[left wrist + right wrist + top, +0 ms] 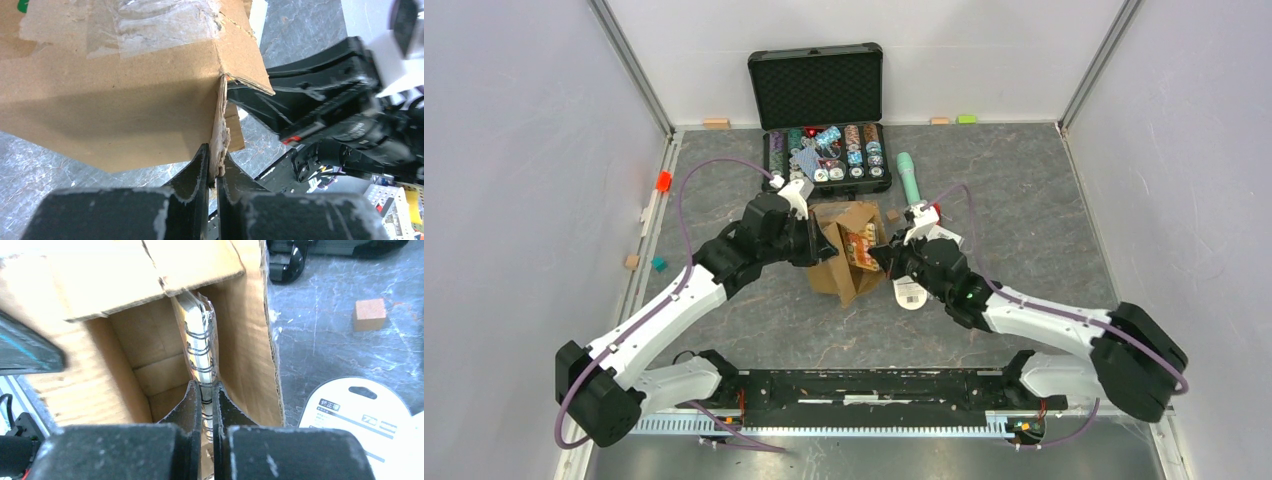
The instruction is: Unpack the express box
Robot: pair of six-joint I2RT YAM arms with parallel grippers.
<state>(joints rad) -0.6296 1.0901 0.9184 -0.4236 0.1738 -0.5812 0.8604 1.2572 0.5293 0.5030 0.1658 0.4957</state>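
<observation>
My right gripper raises the notebook [862, 246] out of the box [842, 255] next, then lowers it past the round white packaged item.
The express box [842, 255] is a brown cardboard carton with clear tape, lying open at mid-table between both arms. My left gripper [216, 159] is shut on the frayed edge of one box flap [220, 125]; the box side [115, 105] fills that view. My right gripper [207, 390] reaches into the open box [150, 355] and is shut on a spiral-bound notebook [200, 335] standing on edge along the box's right wall. In the top view the notebook [862, 246] shows orange in the opening, with the left gripper [816, 240] and right gripper [882, 254] on either side.
A black foam-lined case of poker chips [826, 150] stands open behind the box. A teal cylinder [908, 176] lies right of it. A round white packaged item [911, 291] [367, 415] lies beside the box. A small wooden block [369, 314] sits near. Small blocks line the left edge.
</observation>
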